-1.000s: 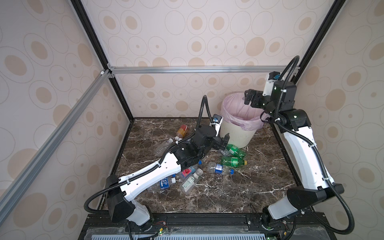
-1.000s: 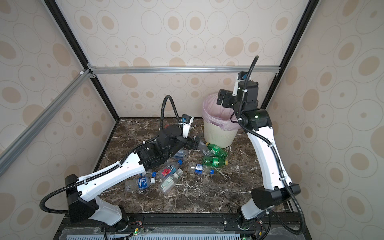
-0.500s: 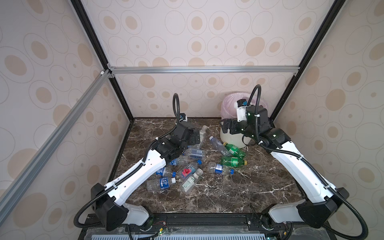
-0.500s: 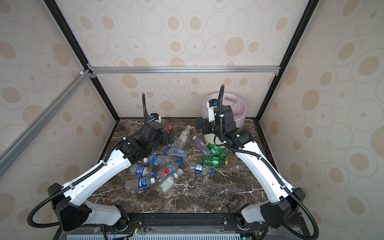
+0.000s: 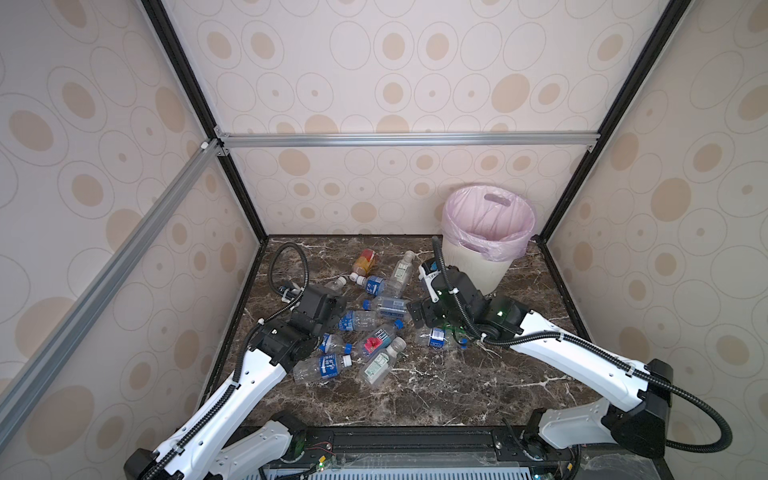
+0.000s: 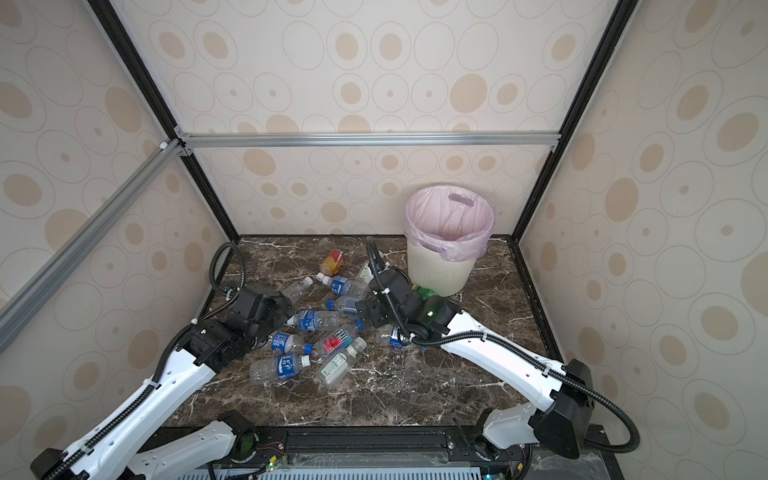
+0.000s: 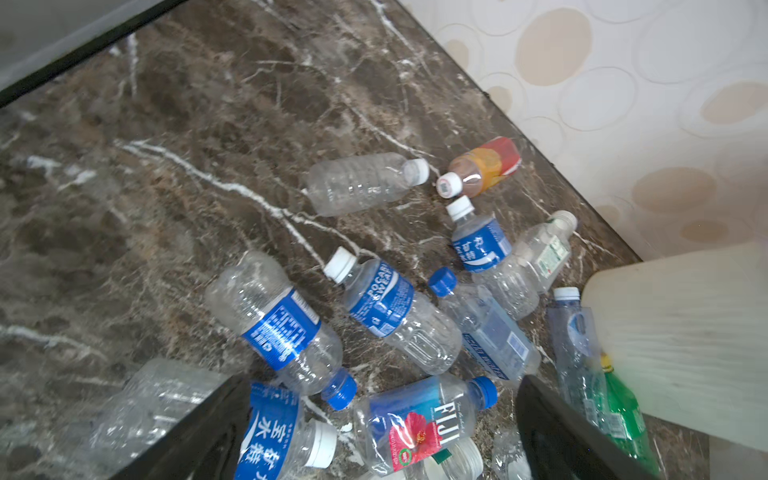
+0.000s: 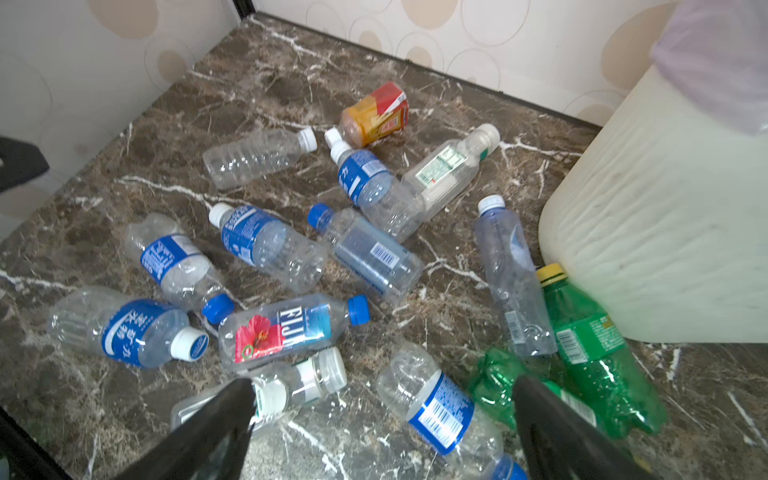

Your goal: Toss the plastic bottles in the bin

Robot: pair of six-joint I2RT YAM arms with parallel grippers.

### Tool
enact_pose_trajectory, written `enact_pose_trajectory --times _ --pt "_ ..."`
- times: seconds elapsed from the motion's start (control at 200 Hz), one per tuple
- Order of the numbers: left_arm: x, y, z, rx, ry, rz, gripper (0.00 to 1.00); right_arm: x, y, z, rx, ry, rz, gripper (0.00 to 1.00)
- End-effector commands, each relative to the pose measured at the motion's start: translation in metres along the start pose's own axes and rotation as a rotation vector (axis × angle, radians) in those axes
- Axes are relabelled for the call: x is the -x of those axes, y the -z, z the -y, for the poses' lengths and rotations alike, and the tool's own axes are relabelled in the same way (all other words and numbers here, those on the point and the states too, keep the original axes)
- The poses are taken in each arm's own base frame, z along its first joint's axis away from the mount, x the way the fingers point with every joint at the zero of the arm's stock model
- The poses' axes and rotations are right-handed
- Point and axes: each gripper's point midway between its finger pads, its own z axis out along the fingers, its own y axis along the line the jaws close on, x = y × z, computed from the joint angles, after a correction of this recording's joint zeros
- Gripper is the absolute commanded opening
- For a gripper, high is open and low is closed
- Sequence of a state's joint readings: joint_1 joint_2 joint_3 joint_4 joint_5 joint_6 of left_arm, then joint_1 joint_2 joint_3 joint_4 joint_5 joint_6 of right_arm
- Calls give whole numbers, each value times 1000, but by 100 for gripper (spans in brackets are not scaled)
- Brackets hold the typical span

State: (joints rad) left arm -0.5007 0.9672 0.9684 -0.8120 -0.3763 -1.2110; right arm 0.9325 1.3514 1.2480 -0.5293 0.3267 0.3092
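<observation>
Next, my left gripper descends back and turns to straddle the bottle's clear body (image 5: 308, 370) (image 7: 180, 393), since the nearest white-capped bottle lies below and back from it, slanted across its fingers.
Several plastic bottles lie scattered on the marble floor, among them a Fiji bottle (image 5: 376, 338) (image 7: 419, 419) (image 8: 286, 328), an amber one (image 5: 365, 262) (image 8: 376, 114) and two green ones (image 8: 594, 345) against the bin. The cream ribbed bin (image 5: 473, 266) (image 6: 436, 270) (image 8: 665, 228) with its pink bag stands at the back right. My left gripper (image 5: 336, 316) (image 7: 382, 386) hangs open over the left of the pile. My right gripper (image 5: 415, 316) (image 8: 384, 384) hangs open over its right side, above a blue-labelled clear bottle (image 8: 436, 407). Neither holds anything.
Patterned walls (image 5: 395, 199) close the floor at the back and on both sides. The black frame posts (image 5: 557, 208) rise at the back corners. Bare marble (image 5: 436, 386) lies in front of the pile. The bin's opening sits well above the bottles.
My right gripper has come down from above the bin to low over the bottles. My left gripper has swung back from the bin's base to the pile's left side. Both stay open.
</observation>
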Motion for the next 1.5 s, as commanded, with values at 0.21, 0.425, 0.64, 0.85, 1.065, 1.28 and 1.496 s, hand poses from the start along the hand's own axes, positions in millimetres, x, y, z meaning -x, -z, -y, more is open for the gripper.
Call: enact_pose_trajectory --times 0.21,0.425,0.64,0.85,1.065,1.28,1.496 --pt "-54 -21 -88 205 339 -169 99 -24 -4 -17 -60 -22 -20 100" --pt "-77 -30 -117 249 431 -214 99 -32 -3 -16 -73 -15 -31 100" --pt "-94 -42 -132 277 455 -246 99 -38 -10 -19 -58 -13 -24 100" --pt "-97 -56 -136 288 457 -246 95 -35 -19 -29 -30 13 -26 100" --pt "-94 -67 -143 311 440 -240 87 -33 -25 -33 -22 -4 -10 100" --pt "-94 -75 -146 281 435 -222 74 -33 -29 -35 -19 -22 -4 100" --pt "-96 -77 -151 274 421 -208 67 -33 -32 -36 -18 -24 0 100"
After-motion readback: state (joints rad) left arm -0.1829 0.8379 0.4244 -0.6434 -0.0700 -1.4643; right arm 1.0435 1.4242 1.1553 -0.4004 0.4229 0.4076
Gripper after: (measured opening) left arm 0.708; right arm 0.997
